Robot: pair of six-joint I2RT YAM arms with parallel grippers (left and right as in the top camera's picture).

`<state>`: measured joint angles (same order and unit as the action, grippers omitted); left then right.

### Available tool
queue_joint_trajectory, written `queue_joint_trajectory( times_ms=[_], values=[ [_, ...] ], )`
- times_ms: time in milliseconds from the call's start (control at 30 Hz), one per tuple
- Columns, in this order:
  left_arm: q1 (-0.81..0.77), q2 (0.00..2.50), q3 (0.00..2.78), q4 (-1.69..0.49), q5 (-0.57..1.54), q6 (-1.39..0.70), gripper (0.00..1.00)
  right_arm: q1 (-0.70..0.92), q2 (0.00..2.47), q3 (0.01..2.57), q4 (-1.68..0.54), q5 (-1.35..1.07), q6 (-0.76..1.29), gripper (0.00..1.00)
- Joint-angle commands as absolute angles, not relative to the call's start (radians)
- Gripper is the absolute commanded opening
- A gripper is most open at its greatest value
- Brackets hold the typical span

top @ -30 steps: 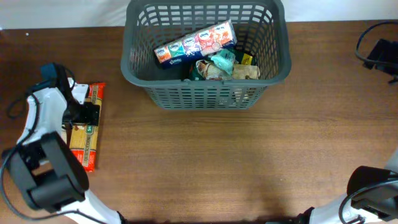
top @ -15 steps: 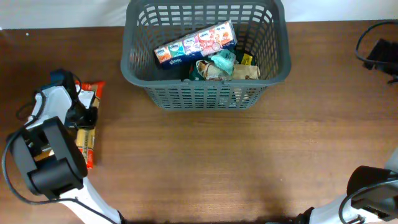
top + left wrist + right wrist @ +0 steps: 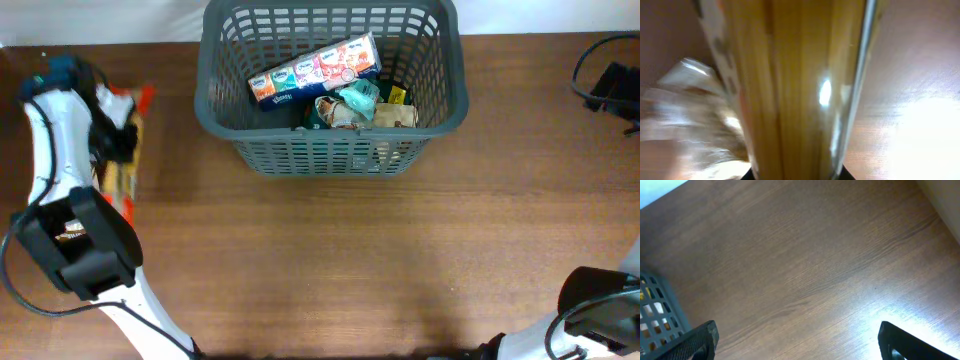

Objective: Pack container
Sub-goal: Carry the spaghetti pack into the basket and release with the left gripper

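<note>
Next, my left gripper lifts the packet to the right in the overhead view, turning and lowering it along the multipack's near side, since that slants across the basket.
The container [image 3: 330, 152], a large dark grey lattice basket, stands at the back middle of the table. A long clear packet of spaghetti [image 3: 127, 150] with red-orange ends hangs off the table at the far left. My left gripper [image 3: 112, 140] is shut on the packet around its middle. The left wrist view is filled by the spaghetti packet [image 3: 795, 90], with the left gripper [image 3: 792, 176] pinching it at the bottom edge. My right gripper [image 3: 799, 342] stands open over bare wood, with a corner of the container [image 3: 655, 312] to its left.
Inside the basket lie a colourful multipack of tissues [image 3: 315, 68], a green wrapped packet [image 3: 356, 98] and a brownish packet [image 3: 392, 116]. A black unit with a cable [image 3: 606, 85] sits at the back right. The left arm's base [image 3: 85, 250] stands at the front left.
My left gripper has shut on the spaghetti packet, raised it off the table and carried it back and to the left. The right arm has not moved.
</note>
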<state>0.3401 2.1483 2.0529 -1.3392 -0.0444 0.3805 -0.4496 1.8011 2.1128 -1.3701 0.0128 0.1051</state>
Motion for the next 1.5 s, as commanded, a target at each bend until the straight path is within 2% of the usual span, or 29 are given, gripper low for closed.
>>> queue_joint_trajectory(
  times_ms=[0, 133, 300, 433, 700, 967, 1200, 1267, 1300, 1400, 1467],
  values=[
    [0.313, 2.098, 2.369, -1.39, -0.028, 0.398, 0.02, -0.452, 1.789, 2.111, -1.37, 0.009, 0.113, 0.99],
    [0.258, 2.098, 2.684, -1.428, 0.015, 0.435, 0.01, -0.452, 1.789, 2.111, -1.37, 0.009, 0.113, 0.99],
    [0.12, 2.098, 2.994, -1.455, 0.275, 0.716, 0.02, -0.452, 1.789, 2.111, -1.37, 0.009, 0.113, 0.99],
    [-0.049, 2.098, 3.116, -1.454, 0.296, 0.927, 0.02, -0.452, 1.789, 2.111, -1.37, 0.009, 0.113, 0.99],
    [-0.332, 2.163, 3.079, -1.451, 0.292, 1.2, 0.02, -0.452, 1.789, 2.111, -1.37, 0.009, 0.113, 0.99],
    [-0.378, 2.36, 2.983, -1.429, 0.214, 1.252, 0.02, -0.452, 1.789, 2.111, -1.37, 0.009, 0.113, 0.99],
    [-0.379, 2.49, 2.961, -1.42, 0.213, 1.182, 0.02, -0.452, 1.789, 2.111, -1.37, 0.009, 0.113, 0.99],
    [-0.379, 2.508, 2.961, -1.419, 0.213, 1.16, 0.08, -0.452, 1.789, 2.111, -1.37, 0.009, 0.113, 0.99],
    [-0.38, 2.51, 2.96, -1.422, 0.213, 1.159, 0.15, -0.452, 1.789, 2.111, -1.37, 0.009, 0.113, 0.99],
    [-0.38, 2.495, 2.961, -1.425, 0.181, 1.106, 0.52, -0.452, 1.789, 2.111, -1.37, 0.009, 0.113, 0.99],
    [-0.38, 2.473, 2.961, -1.425, 0.115, 1.037, 0.7, -0.452, 1.789, 2.111, -1.37, 0.009, 0.113, 0.99]
  ],
)
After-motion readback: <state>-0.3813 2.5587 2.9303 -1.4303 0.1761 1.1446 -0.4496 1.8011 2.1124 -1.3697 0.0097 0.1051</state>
